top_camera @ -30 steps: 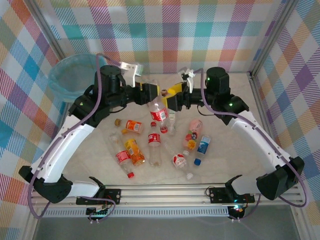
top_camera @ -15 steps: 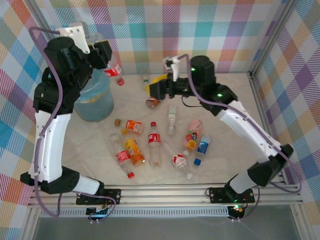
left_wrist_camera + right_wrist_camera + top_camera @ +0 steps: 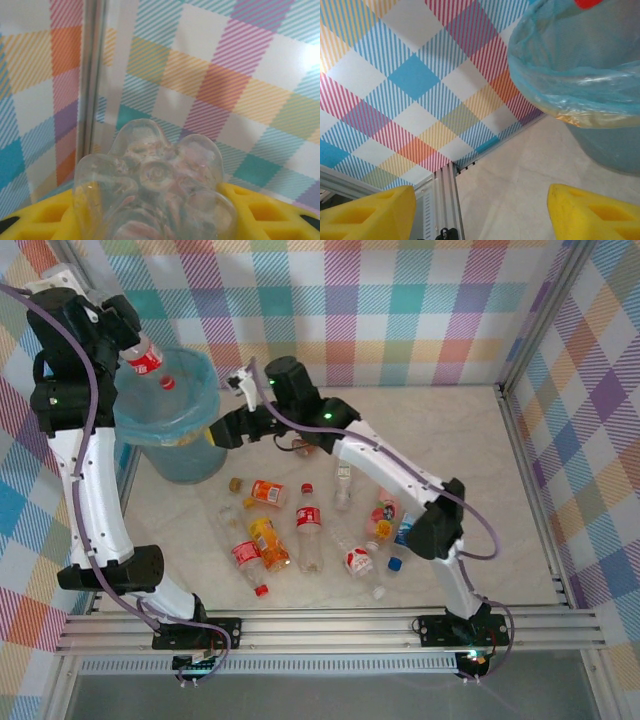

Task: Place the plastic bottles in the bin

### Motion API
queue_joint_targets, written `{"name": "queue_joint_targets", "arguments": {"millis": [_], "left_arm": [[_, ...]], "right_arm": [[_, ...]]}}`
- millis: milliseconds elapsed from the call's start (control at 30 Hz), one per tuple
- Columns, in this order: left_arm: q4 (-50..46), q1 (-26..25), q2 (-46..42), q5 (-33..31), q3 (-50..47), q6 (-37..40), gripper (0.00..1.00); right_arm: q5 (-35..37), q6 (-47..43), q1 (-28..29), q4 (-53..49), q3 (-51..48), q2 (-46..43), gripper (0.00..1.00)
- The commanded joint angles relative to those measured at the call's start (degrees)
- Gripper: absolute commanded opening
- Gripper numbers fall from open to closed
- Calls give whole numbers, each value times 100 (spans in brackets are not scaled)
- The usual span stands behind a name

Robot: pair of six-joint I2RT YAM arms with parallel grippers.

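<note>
Next, my left gripper comes down toward the middle of the bin's blue-bagged opening [image 3: 170,405] and releases the clear bottle, since the bottle's base is still high above the bin's rim.
My left gripper [image 3: 128,343] is raised at the far left, shut on a clear plastic bottle [image 3: 148,360] with a red label, hanging cap-down over the bin's [image 3: 190,445] blue-bagged mouth. In the left wrist view the bottle's base [image 3: 152,175] sits between my yellow fingers [image 3: 30,220]. My right gripper [image 3: 222,430] reaches left, close to the bin's right side, open with nothing in it. Its fingers [image 3: 375,212] stand apart over bare table, with the bin [image 3: 570,65] at the upper right. Several more bottles lie mid-table, among them an orange one [image 3: 267,492] and a red-labelled one [image 3: 307,525].
Checked walls close in the table on three sides, with a metal frame post [image 3: 447,200] at the left corner. A small bottle [image 3: 300,447] lies just behind the right arm's forearm. The caps [image 3: 236,483] are on the bottles' necks.
My left arm has lifted the red-labelled bottle from mid-table up and left to over the bin. The right arm has swung left to the bin's side, its jaws narrowing somewhat.
</note>
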Motion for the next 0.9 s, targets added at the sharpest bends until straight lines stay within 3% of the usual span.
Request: {"name": "queue_joint_targets", "arguments": {"millis": [0, 333, 733, 867], "left_arm": [[239, 370, 345, 252, -40, -139, 46], [662, 541, 1156, 1534, -903, -182, 48], [753, 540, 1739, 1752, -1731, 162, 56], [645, 536, 1922, 1764, -1661, 214, 66]], "right_arm": [[-176, 140, 57, -217, 577, 414, 70], [-10, -11, 57, -429, 549, 720, 70], [23, -253, 48, -427, -158, 548, 71], [64, -302, 35, -424, -156, 559, 71]]}}
